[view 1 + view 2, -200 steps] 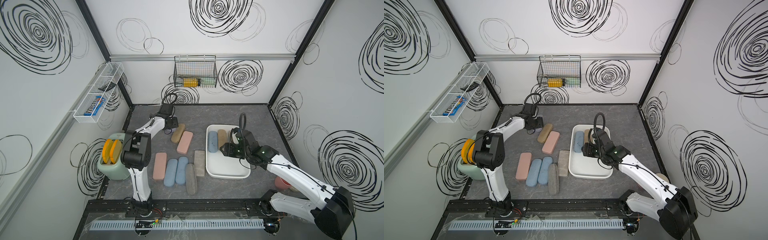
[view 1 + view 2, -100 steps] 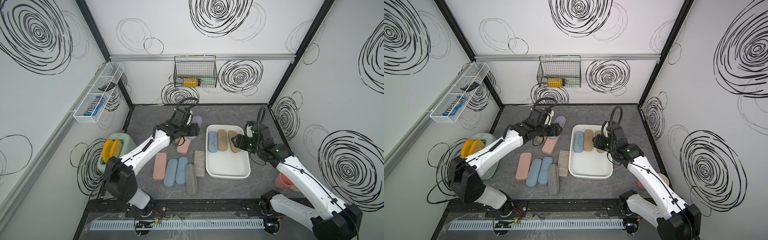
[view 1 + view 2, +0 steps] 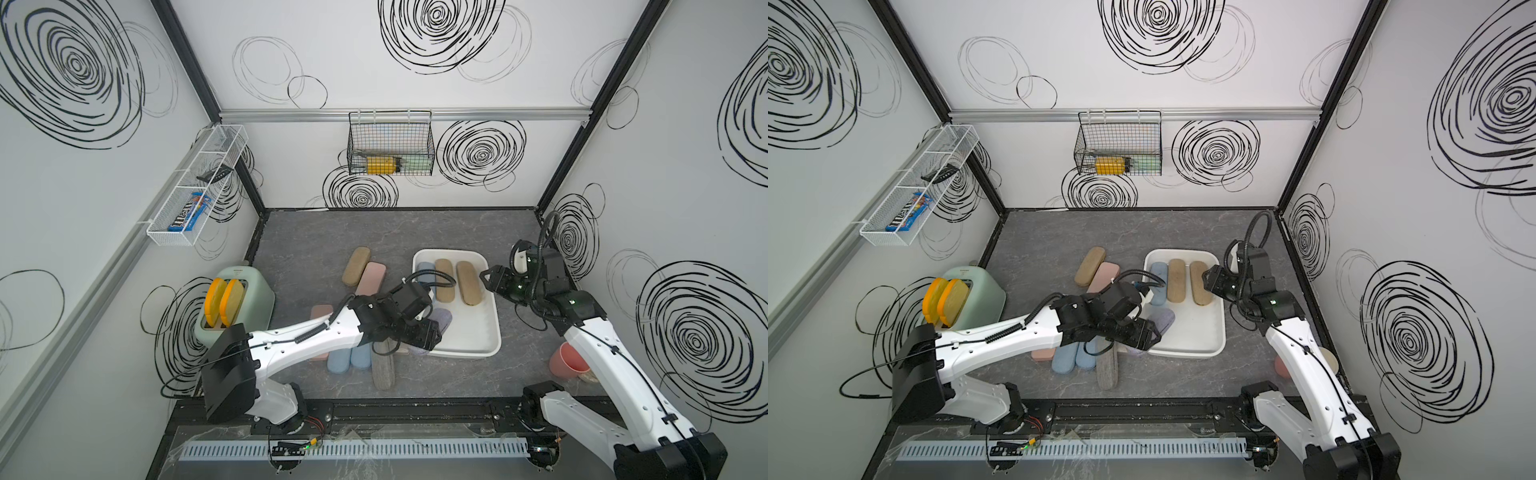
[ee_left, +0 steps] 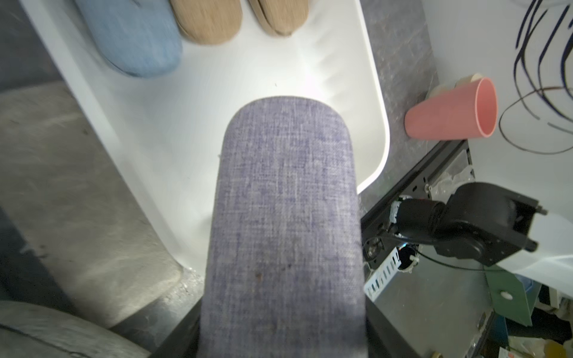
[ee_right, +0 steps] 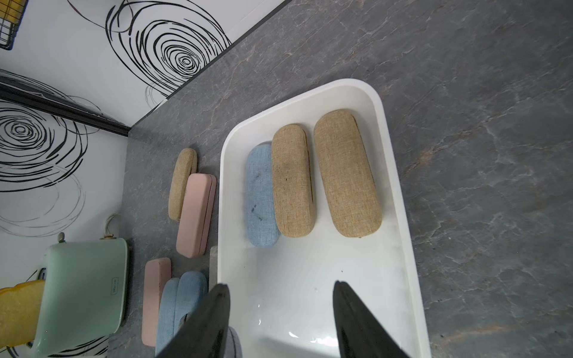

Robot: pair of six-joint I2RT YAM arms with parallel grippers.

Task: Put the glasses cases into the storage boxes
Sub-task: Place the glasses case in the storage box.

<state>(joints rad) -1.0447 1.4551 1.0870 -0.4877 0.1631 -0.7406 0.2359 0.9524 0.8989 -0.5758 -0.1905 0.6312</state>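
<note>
I will lower my left gripper next onto the bare near bottom of the storage box (image 3: 469, 328) to let go of the lilac glasses case, because cases fill the far end of the box.
My left gripper (image 3: 428, 332) is shut on a lilac glasses case (image 4: 285, 217), holding it over the near left part of the white storage box (image 3: 469, 328). The lilac glasses case (image 3: 1165, 322) juts out over the box floor. A blue case (image 5: 260, 195) and two tan cases (image 5: 293, 179) (image 5: 347, 173) lie side by side at the far end of the storage box (image 5: 310, 279). My right gripper (image 3: 486, 276) hangs open and empty above the box's right rim. On the table left of the box lie a tan case (image 3: 355, 266), two pink cases (image 3: 372, 278), two blue cases (image 3: 338, 361) and two grey cases (image 3: 382, 370), partly under my left arm.
A mint toaster (image 3: 239, 299) with yellow slices stands at the table's left edge. A pink cup (image 3: 567, 359) stands upright at the near right. A black wire basket (image 3: 390, 145) hangs on the back wall and a white mesh rack (image 3: 195, 187) on the left wall.
My left arm has swung from the far left of the table to the storage box, carrying the lilac case. My right gripper has drawn back from above the box towards its right rim.
</note>
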